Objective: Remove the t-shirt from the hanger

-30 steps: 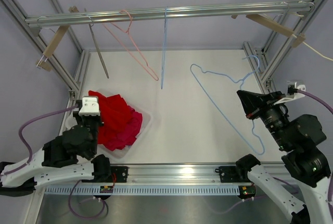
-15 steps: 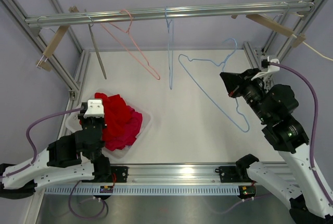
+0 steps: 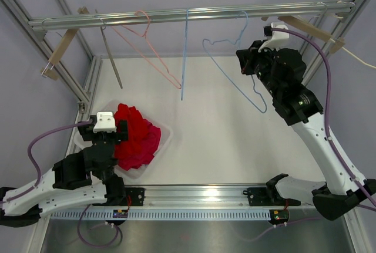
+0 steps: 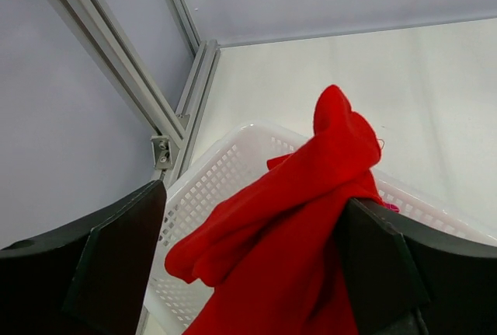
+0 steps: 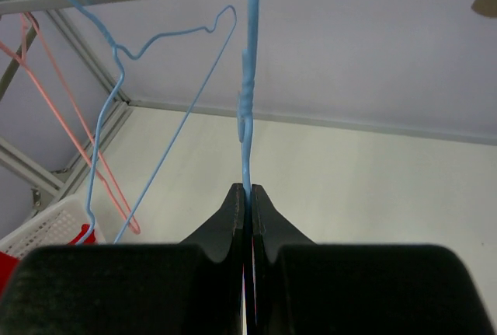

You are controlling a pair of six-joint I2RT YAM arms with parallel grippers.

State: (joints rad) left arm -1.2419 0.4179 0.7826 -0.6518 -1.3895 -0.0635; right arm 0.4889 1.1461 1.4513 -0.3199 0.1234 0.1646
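Observation:
The right gripper should next raise the blue hanger (image 3: 232,68) toward the second blue hanger, and then lower the hanger's hook over the bar (image 3: 188,13).
The red t-shirt (image 3: 138,138) lies bunched in a white basket (image 3: 165,133) at the left, off any hanger. My left gripper (image 3: 107,135) stands open over the basket. In the left wrist view the t-shirt (image 4: 311,195) fills the gap of the left gripper (image 4: 252,211) and leans on the right finger (image 4: 380,265). My right gripper (image 3: 241,63) is raised high at the back right, shut on a blue wire hanger (image 3: 232,68). The hanger's hook reaches up by the rail (image 3: 188,13). In the right wrist view the right gripper (image 5: 248,193) pinches the hanger (image 5: 248,117) edge-on.
On the rail hang a pink hanger (image 3: 154,56), a grey one (image 3: 110,59) and a second blue one (image 3: 184,59), the last also in the right wrist view (image 5: 167,78). Aluminium frame posts (image 4: 147,94) stand close to the left of the basket (image 4: 225,164).
My left gripper has opened and let go of the t-shirt in the basket. My right arm has carried the blue hanger through the air toward the rail.

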